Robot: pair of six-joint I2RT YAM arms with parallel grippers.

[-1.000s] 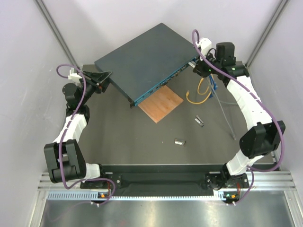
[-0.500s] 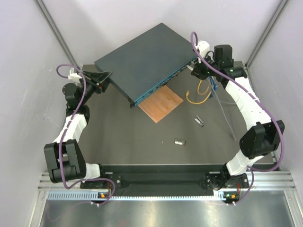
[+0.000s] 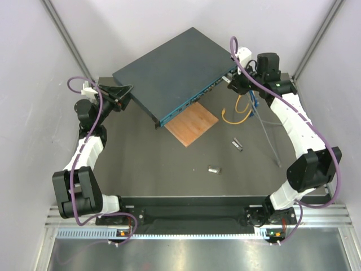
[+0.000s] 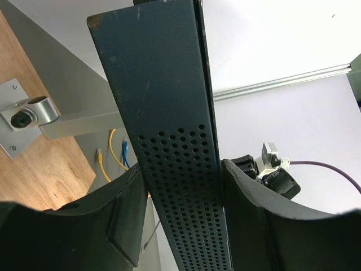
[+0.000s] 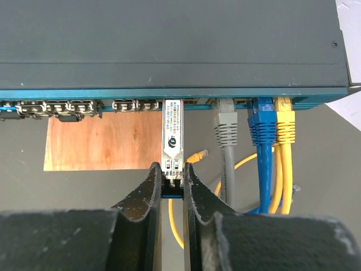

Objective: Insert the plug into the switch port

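The plug's labelled body still sticks out, so my right gripper needs to push toward the switch (image 3: 169,73), drive the plug into the socket in the switch's teal side (image 3: 224,77) and then let it go.
The switch (image 3: 169,73) is a flat dark blue-grey box with a teal front face (image 5: 169,94) and a row of sockets. My right gripper (image 5: 172,176) is shut on the plug (image 5: 172,138), a silver module with a label. The plug's front end sits at a socket in the teal face, left of a grey cable. My left gripper (image 4: 180,220) is shut on the switch's perforated side edge (image 4: 186,186) at its far left corner (image 3: 121,93).
Grey (image 5: 227,141), blue (image 5: 262,135) and yellow (image 5: 285,127) cables are plugged in right of the plug. A thin wooden square (image 3: 192,124) lies under the switch's front. Two small metal parts (image 3: 214,169) (image 3: 237,144) lie on the dark mat. A thin grey cable hangs on the right.
The right gripper with the plug has shifted slightly along the switch's front face, back and forth. The left arm and switch have not moved.
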